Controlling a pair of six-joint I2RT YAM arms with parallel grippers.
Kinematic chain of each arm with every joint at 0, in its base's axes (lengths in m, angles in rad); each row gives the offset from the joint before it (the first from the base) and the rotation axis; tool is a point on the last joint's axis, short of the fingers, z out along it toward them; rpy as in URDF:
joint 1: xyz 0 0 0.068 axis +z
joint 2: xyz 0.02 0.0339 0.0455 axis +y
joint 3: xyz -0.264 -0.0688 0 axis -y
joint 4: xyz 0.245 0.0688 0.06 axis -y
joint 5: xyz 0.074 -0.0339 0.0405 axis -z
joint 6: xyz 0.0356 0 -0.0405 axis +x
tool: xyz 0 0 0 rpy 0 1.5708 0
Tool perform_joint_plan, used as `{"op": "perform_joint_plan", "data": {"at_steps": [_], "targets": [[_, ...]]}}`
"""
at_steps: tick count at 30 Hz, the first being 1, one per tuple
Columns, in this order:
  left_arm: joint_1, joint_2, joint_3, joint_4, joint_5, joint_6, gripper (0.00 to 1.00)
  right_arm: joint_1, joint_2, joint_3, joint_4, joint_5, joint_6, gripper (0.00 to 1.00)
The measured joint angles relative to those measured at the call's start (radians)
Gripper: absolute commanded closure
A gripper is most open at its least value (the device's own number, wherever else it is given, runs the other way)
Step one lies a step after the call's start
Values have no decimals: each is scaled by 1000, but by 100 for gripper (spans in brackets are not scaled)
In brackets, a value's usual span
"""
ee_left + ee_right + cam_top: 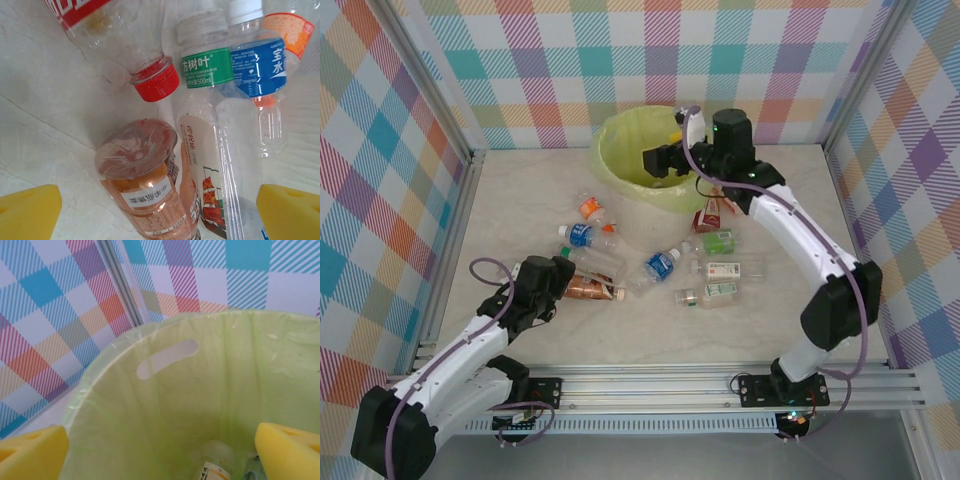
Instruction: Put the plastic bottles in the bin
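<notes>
The left gripper moves down onto the base end of the orange-labelled bottle next and closes around it, because its open fingers already stand wide on either side of the bottle.
My left gripper (563, 283) (159, 215) stands open low over the table. Its yellow pads (27, 212) sit on either side of an orange-labelled bottle (145, 190) (590, 288) without touching it. Beside that bottle lie a red-capped one (150, 80), a green-labelled one (205, 65) and a blue-labelled one (260, 67). My right gripper (655, 160) (160, 455) hangs open over the bin (620, 150) (165, 405), with nothing between its pads. A bottle (215, 465) lies at the bin's bottom. Several more bottles are scattered mid-table, among them blue-labelled ones (660, 265) and green-labelled ones (718, 240).
Checkered walls with metal posts (470, 190) close in the table on three sides. A metal rail (660, 385) runs along the near edge. The right arm's links (790, 230) arch over the bottles on the right.
</notes>
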Motion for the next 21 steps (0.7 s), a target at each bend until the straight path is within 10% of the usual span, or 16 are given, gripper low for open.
{"op": "perform_joint_plan", "data": {"at_steps": [21], "targets": [[7,187,-23,132,18,-160,8,0,-700,-730,277,73,4,0]]}}
